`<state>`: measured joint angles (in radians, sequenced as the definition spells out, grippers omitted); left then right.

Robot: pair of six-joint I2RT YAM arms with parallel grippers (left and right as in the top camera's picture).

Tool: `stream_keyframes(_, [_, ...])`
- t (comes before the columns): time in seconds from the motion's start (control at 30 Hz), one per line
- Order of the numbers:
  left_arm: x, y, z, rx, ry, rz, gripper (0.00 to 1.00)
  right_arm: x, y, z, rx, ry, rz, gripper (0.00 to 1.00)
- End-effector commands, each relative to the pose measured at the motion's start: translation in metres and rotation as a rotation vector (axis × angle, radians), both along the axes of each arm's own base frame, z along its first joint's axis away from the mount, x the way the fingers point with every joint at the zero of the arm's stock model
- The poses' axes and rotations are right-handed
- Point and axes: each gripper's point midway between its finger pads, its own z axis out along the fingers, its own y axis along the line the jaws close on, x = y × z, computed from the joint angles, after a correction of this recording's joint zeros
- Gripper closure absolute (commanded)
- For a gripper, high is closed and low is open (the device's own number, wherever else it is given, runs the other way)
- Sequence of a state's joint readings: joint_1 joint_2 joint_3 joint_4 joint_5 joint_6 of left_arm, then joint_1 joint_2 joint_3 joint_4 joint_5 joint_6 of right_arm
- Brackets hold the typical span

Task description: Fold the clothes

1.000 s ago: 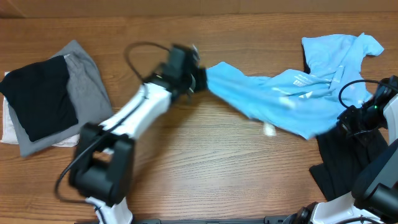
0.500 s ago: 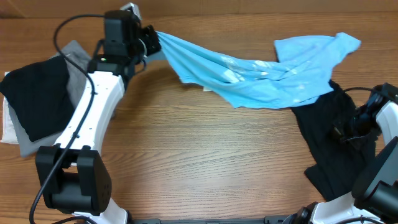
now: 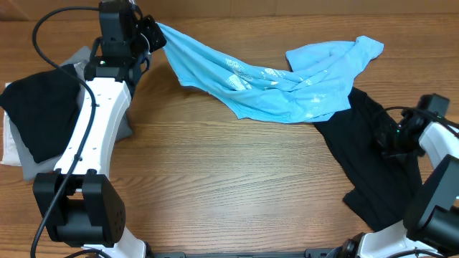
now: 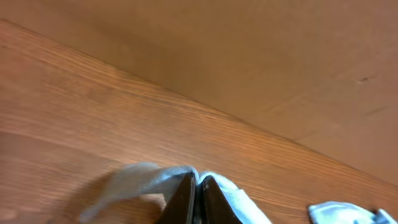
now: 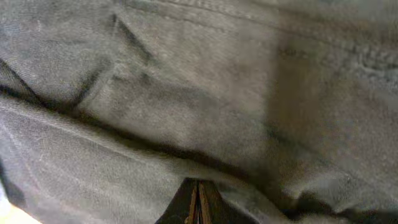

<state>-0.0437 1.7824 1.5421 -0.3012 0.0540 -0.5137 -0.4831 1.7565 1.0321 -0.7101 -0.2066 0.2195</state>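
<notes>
Next, my left gripper eases slightly left in the overhead view toward the stack, then releases the T-shirt's raised end, as bare table lies below.
The sky-blue T-shirt (image 3: 287,89) with white lettering stretches across the far half of the table. My left gripper (image 3: 153,37) is shut on its left edge at the far left and holds that end up. In the left wrist view the jaws (image 4: 196,182) pinch the pale blue fabric (image 4: 230,196). A black garment (image 3: 358,168) lies spread at the right, partly under the T-shirt. My right gripper (image 3: 385,136) is low over it. In the right wrist view its jaws (image 5: 199,186) are shut, tips against the black fabric (image 5: 186,93). I see no fabric between them.
A stack at the left edge holds a black garment (image 3: 43,115) on a grey one (image 3: 107,100), with white fabric (image 3: 8,147) beneath. Bare wooden table (image 3: 229,186) fills the middle and front. A brown wall (image 4: 249,56) runs behind the table's far edge.
My left gripper has pulled the T-shirt's edge from mid-table to the far left. The shirt slid left off the black garment. My right gripper has shifted slightly left.
</notes>
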Motion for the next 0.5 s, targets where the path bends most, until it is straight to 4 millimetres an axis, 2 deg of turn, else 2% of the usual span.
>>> stream_keyframes(0.0, [0.002, 0.026, 0.009, 0.096, -0.009, 0.065, 0.95, -0.002, -0.020, 0.005, -0.134, 0.014, -0.004, 0.96])
stream_keyframes(0.07, [-0.002, 0.031, 0.002, 0.106, 0.022, 0.067, 0.94, -0.002, -0.026, 0.007, -0.137, 0.013, -0.037, 0.96])
stream_keyframes(0.17, [-0.009, 0.037, -0.008, 0.108, 0.071, 0.076, 0.94, 0.032, 0.011, 0.035, 0.066, -0.191, 0.151, 0.94])
stream_keyframes(0.23, [-0.012, 0.037, -0.013, 0.113, 0.097, 0.072, 0.94, 0.055, 0.034, 0.068, 0.159, -0.336, 0.285, 0.93])
stream_keyframes(0.33, [-0.016, 0.037, -0.018, 0.113, 0.124, 0.071, 0.93, 0.069, 0.059, 0.092, 0.161, -0.410, 0.455, 0.93])
stream_keyframes(0.4, [-0.018, 0.037, -0.020, 0.113, 0.132, 0.070, 0.93, 0.072, 0.075, 0.092, 0.150, -0.414, 0.530, 0.93])
stream_keyframes(0.47, [-0.018, 0.037, -0.020, 0.113, 0.134, 0.070, 0.93, 0.072, 0.085, 0.082, 0.116, -0.370, 0.567, 0.93])
